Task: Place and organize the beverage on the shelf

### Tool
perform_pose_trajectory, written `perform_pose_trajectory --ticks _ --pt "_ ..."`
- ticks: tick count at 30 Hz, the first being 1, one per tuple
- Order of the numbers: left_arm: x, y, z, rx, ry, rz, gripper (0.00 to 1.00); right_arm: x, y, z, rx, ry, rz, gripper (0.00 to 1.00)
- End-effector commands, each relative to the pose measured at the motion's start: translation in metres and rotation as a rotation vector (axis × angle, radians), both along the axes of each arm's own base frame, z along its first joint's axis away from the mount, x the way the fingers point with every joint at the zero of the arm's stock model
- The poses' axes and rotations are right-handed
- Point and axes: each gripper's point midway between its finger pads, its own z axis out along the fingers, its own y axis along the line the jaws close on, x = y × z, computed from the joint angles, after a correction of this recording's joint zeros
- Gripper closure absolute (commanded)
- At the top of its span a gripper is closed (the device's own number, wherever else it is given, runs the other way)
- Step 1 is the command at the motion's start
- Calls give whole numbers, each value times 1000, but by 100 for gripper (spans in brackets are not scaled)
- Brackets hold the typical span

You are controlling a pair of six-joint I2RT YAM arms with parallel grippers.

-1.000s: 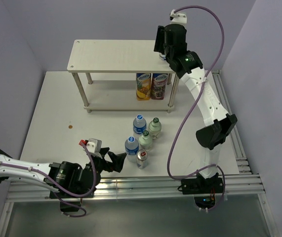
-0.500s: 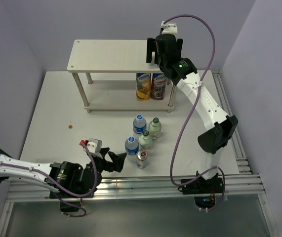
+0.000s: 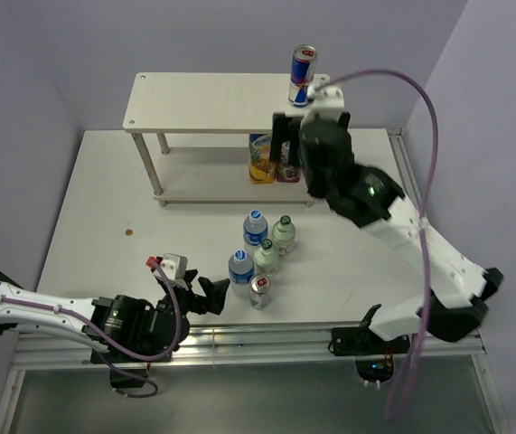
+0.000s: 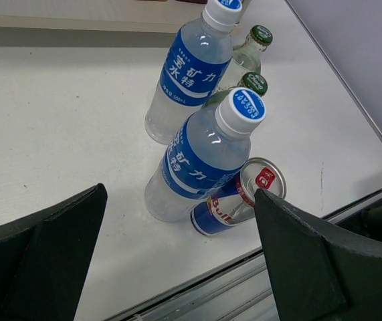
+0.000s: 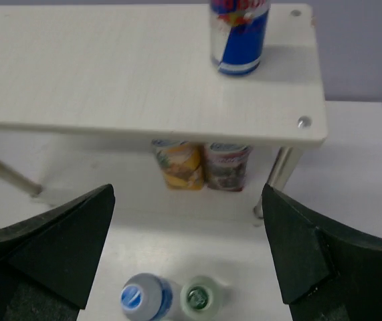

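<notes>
My right gripper will next come back and down to the second can (image 3: 259, 291), below it and back toward my base, and close around its bottle-free side.
The shelf (image 3: 212, 101) stands at the back. A Red Bull can (image 3: 303, 76) stands upright at the right end of its top board (image 5: 110, 80), and two juice cartons (image 3: 276, 157) stand on the lower board. My right gripper (image 5: 187, 267) hangs open and empty in front of the shelf, apart from the can (image 5: 239, 37). On the table stand two water bottles (image 3: 255, 228) (image 3: 240, 268), two green-capped bottles (image 3: 283, 233) (image 3: 266, 257) and a second can (image 3: 260, 291). My left gripper (image 4: 180, 254) is open just left of that cluster, facing the near bottle (image 4: 207, 157) and the can (image 4: 241, 197).
Slim metal shelf legs (image 3: 313, 181) stand to the right of the cartons. A metal rail (image 3: 267, 339) runs along the table's near edge. A small brown spot (image 3: 128, 233) lies on the white table (image 3: 104, 199). Purple walls close in on the left, back and right.
My right gripper has opened, let go of the can on the shelf's top board, and drawn back toward the near side. The left arm has stayed put.
</notes>
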Motion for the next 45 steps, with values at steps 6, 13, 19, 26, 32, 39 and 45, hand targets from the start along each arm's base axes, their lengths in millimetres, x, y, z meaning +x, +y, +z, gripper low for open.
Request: perform_pose_trajectory --ticks 6,13,19,26,32,39,45 --pt "5 9 33 -55 -24 36 1 -119 -7 -94 258 37 135 4" --pt "8 9 41 -54 -48 43 1 -184 18 -210 263 156 311 5" --pt "8 9 36 -39 -40 57 1 -227 37 -250 307 197 437 5" --pt "7 7 31 -28 -34 62 1 -262 57 -285 322 254 558 4" --pt "7 7 30 -9 -53 49 1 -260 62 -321 284 250 531 3" --pt "6 1 29 -6 -68 19 1 -229 70 -335 270 241 488 4" --pt "8 -3 26 3 -76 23 1 -209 89 -340 227 224 494 4"
